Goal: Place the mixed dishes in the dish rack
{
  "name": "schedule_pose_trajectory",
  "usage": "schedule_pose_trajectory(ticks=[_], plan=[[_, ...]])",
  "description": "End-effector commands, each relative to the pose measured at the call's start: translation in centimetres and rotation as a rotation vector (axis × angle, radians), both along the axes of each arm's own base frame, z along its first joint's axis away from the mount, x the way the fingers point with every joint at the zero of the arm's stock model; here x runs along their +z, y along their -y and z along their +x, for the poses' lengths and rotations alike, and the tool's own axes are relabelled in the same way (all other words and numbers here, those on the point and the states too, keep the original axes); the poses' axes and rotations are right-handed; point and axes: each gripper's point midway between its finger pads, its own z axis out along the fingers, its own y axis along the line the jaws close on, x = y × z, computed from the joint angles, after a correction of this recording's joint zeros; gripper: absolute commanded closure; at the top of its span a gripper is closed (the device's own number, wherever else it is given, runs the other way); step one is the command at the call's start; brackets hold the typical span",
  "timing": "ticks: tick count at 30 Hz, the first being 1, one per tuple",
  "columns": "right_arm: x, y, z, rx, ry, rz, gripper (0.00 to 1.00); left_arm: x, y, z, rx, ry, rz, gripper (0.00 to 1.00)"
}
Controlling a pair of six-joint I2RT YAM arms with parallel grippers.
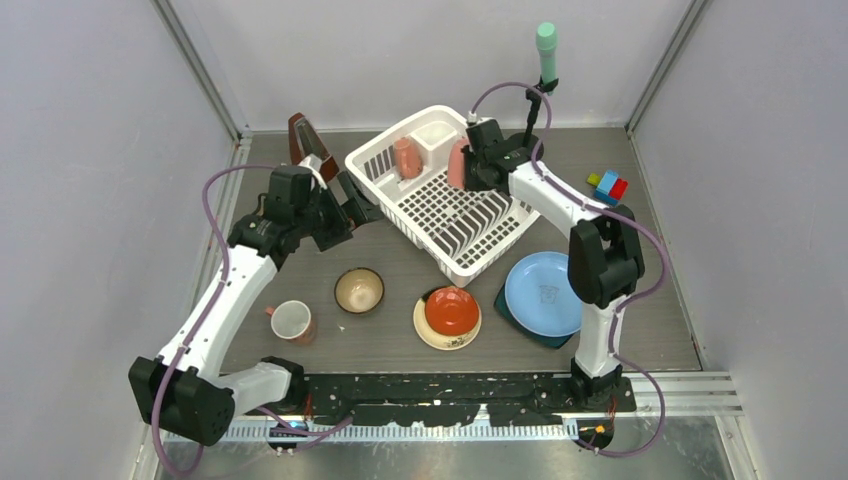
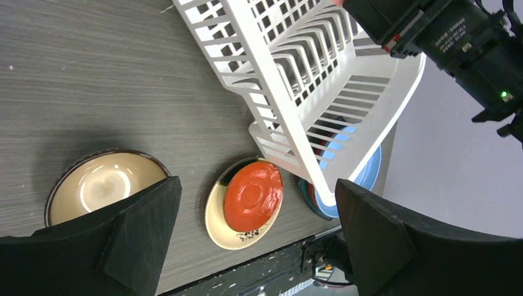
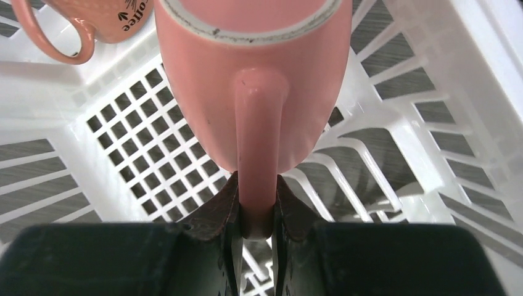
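The robot's right gripper will next go down toward the first pink mug and let go of the handle, since the rack's grid beside that mug is free.
The white dish rack stands at the back centre, and one pink mug rests upside down inside it. My right gripper hovers over the rack's far side, shut on the handle of a second pink mug; the handle sits pinched between the fingers. My left gripper is open and empty just left of the rack. On the table in front lie a third pink mug, the brown bowl, the red saucer on the cream saucer, and the light blue plate on the dark teal plate.
A brown metronome stands behind my left arm at the back left. Coloured toy blocks lie at the back right. A green-topped post rises behind the rack. Grey walls close in the table on three sides.
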Motion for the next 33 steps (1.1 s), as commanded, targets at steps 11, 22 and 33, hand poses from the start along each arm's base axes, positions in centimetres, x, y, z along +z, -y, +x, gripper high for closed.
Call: schedule_pose_trajectory(ticks=[11, 22, 33], plan=[[2.1, -1.1, 7.9, -0.055, 0.368, -0.002, 1.00, -1.4, -0.2, -0.9, -0.032, -0.016, 0.031, 0.00], [-2.8, -2.4, 9.2, 0.000, 0.370, -0.012, 0.95, -1.5, -0.6, -1.2, -0.025, -0.010, 0.040, 0.00], [-3.9, -1.4, 7.5, -0.030, 0.292, -0.020, 0.38, -0.3, -2.0, -0.7, -0.029, 0.024, 0.156, 0.01]])
